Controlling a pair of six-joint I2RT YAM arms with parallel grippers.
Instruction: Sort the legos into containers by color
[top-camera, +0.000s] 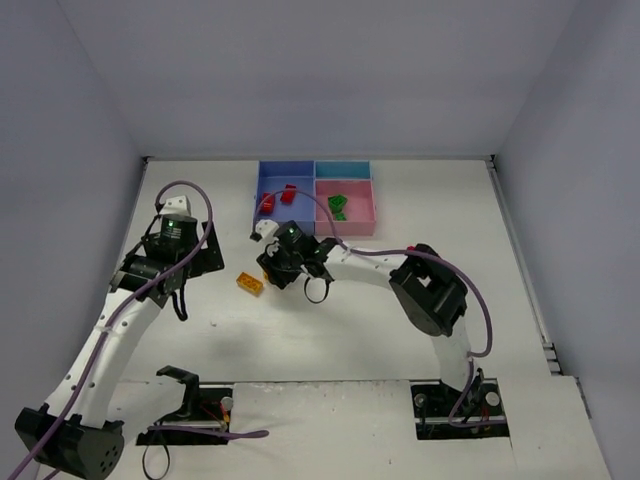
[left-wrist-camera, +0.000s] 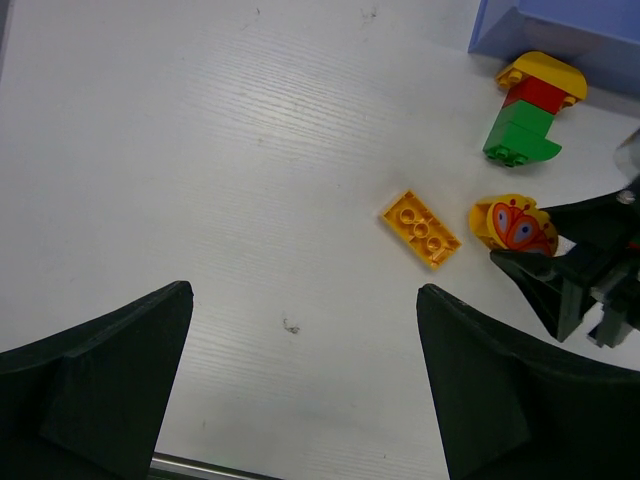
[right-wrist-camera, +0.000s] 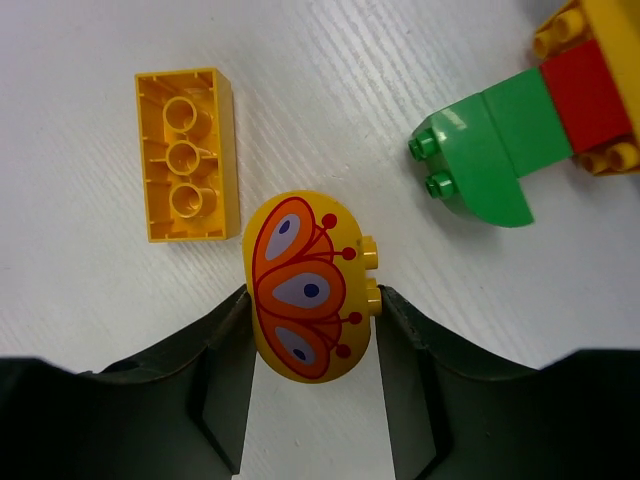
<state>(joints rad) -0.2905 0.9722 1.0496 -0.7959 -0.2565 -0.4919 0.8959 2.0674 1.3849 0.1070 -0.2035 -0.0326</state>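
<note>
I should go up, move outward over the empty teal container (top-camera: 342, 170) and release, because it is outward of my right gripper and to the gripper's right in the top view.
My right gripper (right-wrist-camera: 312, 330) is shut on a yellow rounded lego with a butterfly print (right-wrist-camera: 305, 290), low over the table; the pair also shows in the left wrist view (left-wrist-camera: 512, 224). A flat yellow lego (right-wrist-camera: 186, 153) lies upside down just left of it, also seen from the top (top-camera: 250, 283). A stack of yellow, red and green legos (left-wrist-camera: 528, 108) lies by the blue container's corner (left-wrist-camera: 560, 25). My left gripper (left-wrist-camera: 305, 380) is open and empty over bare table, left of the yellow legos. The blue container (top-camera: 262, 175) holds red legos (top-camera: 288, 193); the pink one (top-camera: 345, 227) holds green legos (top-camera: 338, 207).
The narrow teal container (top-camera: 343, 169) sits behind the pink one. The right arm (top-camera: 430, 290) stretches across the table's middle towards the left. White walls close in the table on three sides.
</note>
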